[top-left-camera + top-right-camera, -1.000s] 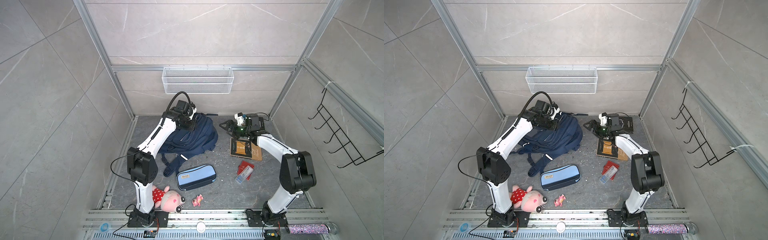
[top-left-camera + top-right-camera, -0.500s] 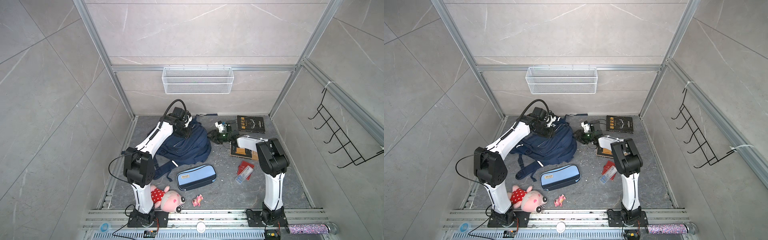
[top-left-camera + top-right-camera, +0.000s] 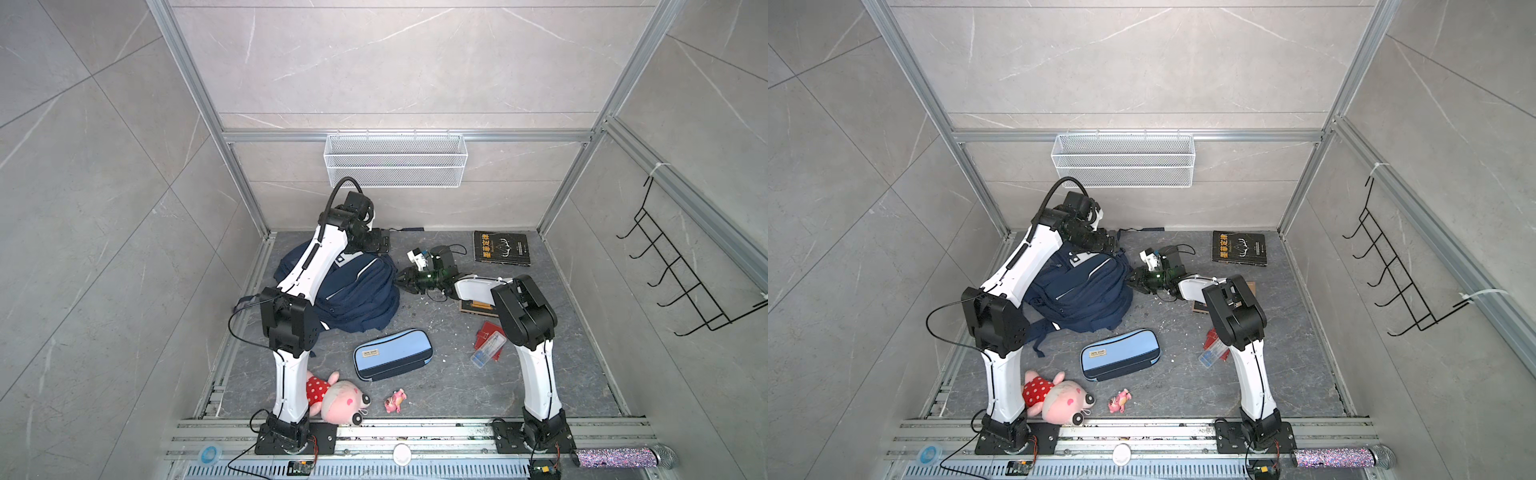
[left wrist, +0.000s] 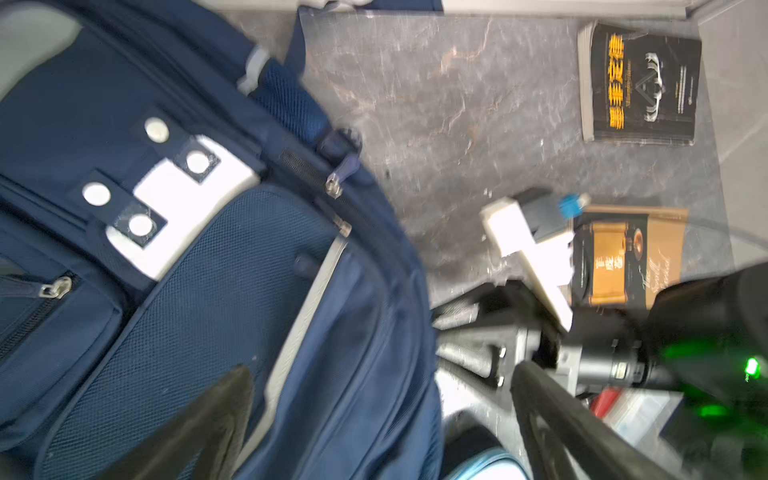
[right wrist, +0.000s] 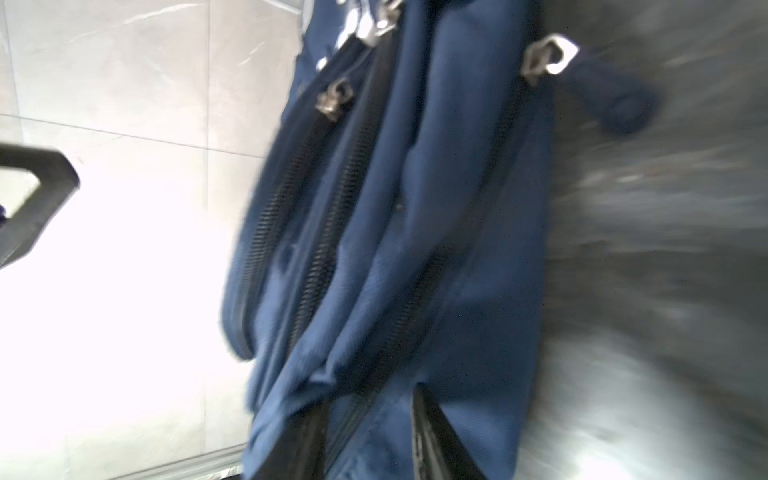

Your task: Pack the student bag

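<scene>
My left gripper moves down toward the bag's zipped side edge [image 3: 389, 288] [image 4: 406, 320] beside the right gripper and closes there next, since the cloth stands up in narrow folds.
The student bag [image 3: 353, 291] [image 3: 1084, 286], navy with white stripes, lies on the grey floor at the back left. My left gripper [image 3: 377, 243] [image 3: 1106, 243] hovers open over its top end. In the left wrist view the left gripper [image 4: 382, 374] has its fingers spread wide above the bag [image 4: 187, 249] and holds nothing. My right gripper [image 3: 402, 283] [image 3: 1136, 283] is at the bag's right edge. In the right wrist view the right gripper [image 5: 370, 440] has its fingers [image 5: 432, 436] close on either side of a fold of the bag [image 5: 415, 208] beside a zip.
A light-blue pencil case [image 3: 392, 353] lies in front of the bag. A black book [image 3: 502, 248] is at the back right, and a brown book [image 3: 478, 305] is under the right arm. A red case [image 3: 488, 343], pink plush [image 3: 336, 397] and small pink toy [image 3: 395, 401] lie nearer the front.
My left gripper has opened and let go of the bag, which has slumped leftward. My right gripper has swung from the books to the bag's right edge and pushed against it, its fingers still apart.
</scene>
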`<state>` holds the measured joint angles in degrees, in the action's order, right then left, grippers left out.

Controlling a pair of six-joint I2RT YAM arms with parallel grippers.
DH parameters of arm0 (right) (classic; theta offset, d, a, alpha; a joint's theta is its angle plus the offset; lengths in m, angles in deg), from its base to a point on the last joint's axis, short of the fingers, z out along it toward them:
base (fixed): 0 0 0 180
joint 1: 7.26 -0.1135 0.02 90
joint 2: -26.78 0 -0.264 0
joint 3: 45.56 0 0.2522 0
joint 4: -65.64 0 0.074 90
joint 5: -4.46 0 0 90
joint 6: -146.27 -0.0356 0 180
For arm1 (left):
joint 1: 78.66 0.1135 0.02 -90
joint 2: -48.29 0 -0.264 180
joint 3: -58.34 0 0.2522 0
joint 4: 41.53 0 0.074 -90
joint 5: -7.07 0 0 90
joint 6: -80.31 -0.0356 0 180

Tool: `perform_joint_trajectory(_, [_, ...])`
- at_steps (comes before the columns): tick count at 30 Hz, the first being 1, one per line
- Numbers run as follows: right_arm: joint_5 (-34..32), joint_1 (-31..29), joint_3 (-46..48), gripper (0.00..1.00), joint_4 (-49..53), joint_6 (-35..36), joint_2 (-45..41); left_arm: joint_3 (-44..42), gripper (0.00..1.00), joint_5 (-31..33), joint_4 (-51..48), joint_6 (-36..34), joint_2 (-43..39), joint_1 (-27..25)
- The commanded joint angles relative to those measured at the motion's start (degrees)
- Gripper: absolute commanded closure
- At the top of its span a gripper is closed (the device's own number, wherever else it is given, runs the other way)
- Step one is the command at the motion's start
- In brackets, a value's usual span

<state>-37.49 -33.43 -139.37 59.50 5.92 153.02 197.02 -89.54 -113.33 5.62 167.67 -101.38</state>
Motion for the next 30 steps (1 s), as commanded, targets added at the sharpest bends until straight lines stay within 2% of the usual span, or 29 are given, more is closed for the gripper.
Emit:
perform_joint_trajectory(1, [1.7, 0.69, 2.87, 0.63, -8.2, -6.26, -2.09, 4.38, 0.0, 6.03, -9.81, 2.69, 4.44, -2.34])
perform_joint_trajectory(3, [0.49, 2.64, 6.14, 0.57, -9.31, -7.64, -4.95, 5.15, 0.0, 7.2, -11.51, 3.52, 5.56, -3.03])
perform_joint_trajectory(4, [0.17, 3.69, 7.3, 0.48, -8.16, -6.96, -6.83, 4.55, 0.0, 7.41, -11.65, 4.25, 5.77, -3.19])
perform_joint_trajectory(5, [-0.26, 4.84, 7.99, 0.41, -4.65, -4.92, -9.09, 3.61, 0.0, 7.45, -11.51, 5.01, 5.83, -3.19])
perform_joint_trajectory(7, [-2.3, 6.8, 8.59, 0.31, 3.95, 0.38, -13.52, 2.06, 0.0, 7.47, -10.8, 5.5, 6.15, -3.62])
perform_joint_trajectory(10, [-7.38, 9.94, 8.85, 0.23, 16.4, 6.07, -18.94, 2.71, 0.0, 7.82, -10.56, 5.57, 8.5, -4.42])
perform_joint_trajectory(14, [-9.37, 13.78, 9.92, 0.17, 21.28, 7.58, -22.96, 6.28, 0.0, 11.95, -12.01, 5.74, 13.65, -6.05])
perform_joint_trajectory(19, [-10.52, 14.49, 6.86, 0.17, 28.7, 11.25, -25.12, 8.76, 0.0, 21.39, -12.58, 4.83, 21.41, -7.92])
perform_joint_trajectory(24, [-11.52, 14.64, 6.84, 0.17, 31.38, 11.75, -26.71, 13.59, 0.0, 25.84, -13.64, 3.44, 27.79, -9.11])
perform_joint_trajectory(25, [-11.82, 14.66, 6.8, 0.17, 32.07, 12.05, -27.01, 13.3, 0.1, 25.97, -13.24, 3.89, 27.59, -9.14])
perform_joint_trajectory(26, [-12.13, 14.73, 6.63, 0.17, 32.8, 12.38, -27.38, 12.68, 0.25, 25.51, -12.41, 4.01, 26.87, -9.16])
perform_joint_trajectory(28, [-13.0, 14.63, 6.23, 0.17, 34.47, 13.65, -27.86, 9.79, 0.71, 24.32, -9.0, 3.7, 23.75, -9.15])
perform_joint_trajectory(30, [-13.67, 14.71, 5.81, 0.17, 35.72, 15.02, -27.8, 7.52, 0.98, 23.09, -6.83, 3.19, 20.27, -9.17])
